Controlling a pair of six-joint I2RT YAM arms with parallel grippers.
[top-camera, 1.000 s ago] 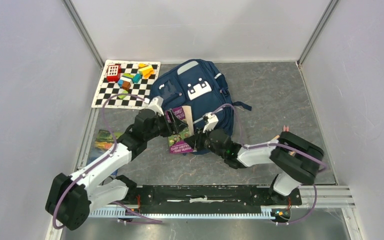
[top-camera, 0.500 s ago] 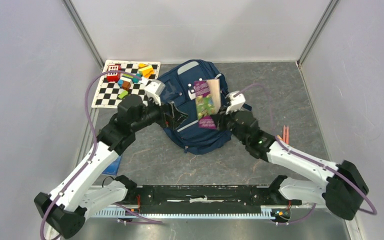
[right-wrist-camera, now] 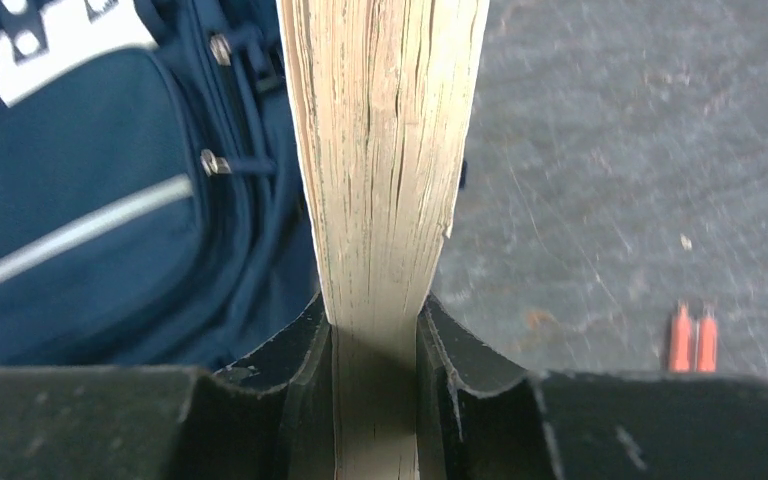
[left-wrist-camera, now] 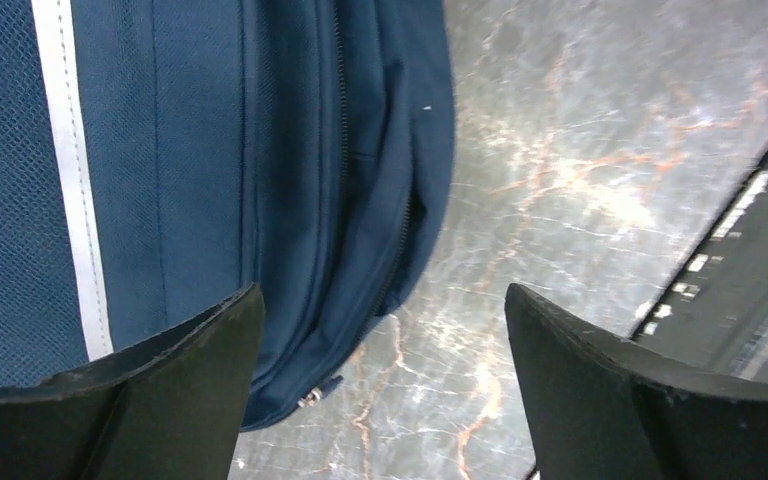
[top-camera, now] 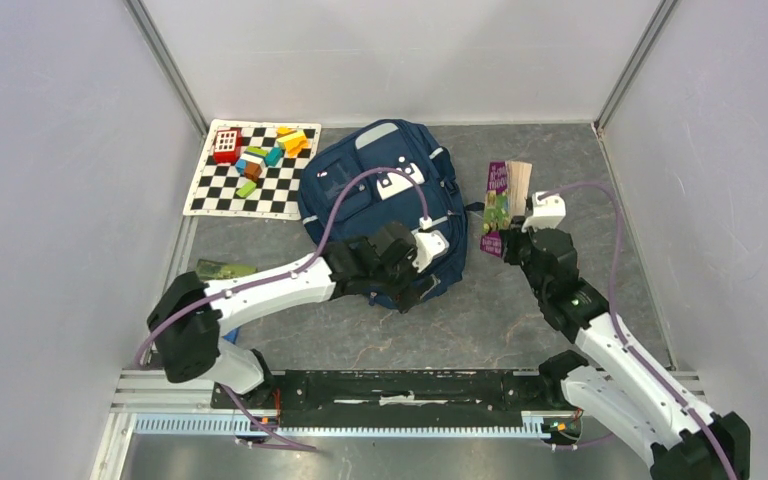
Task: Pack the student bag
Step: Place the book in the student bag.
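Note:
The bag lies shut, so the robot should next lower its left gripper's open fingers outward around the fold of the bag's unzipped edge, which is below.
The student bag is a navy backpack lying flat in the middle of the floor, its white buckle patch facing up. My left gripper is open and empty over the bag's near right edge. In the left wrist view the gripper straddles the bag's unzipped edge, with a zipper pull below it. My right gripper is shut on a thick book with a purple cover, held upright to the right of the bag. The right wrist view shows the gripper clamped on the book's page edge.
A checkered mat with several coloured blocks lies at the back left. A green item lies by the left wall. Two orange pencils lie on the floor at the right. The black base rail runs along the near edge.
My right gripper has carried the book off the bag to its right side. My left arm has swung from the bag's left side across to its near right edge.

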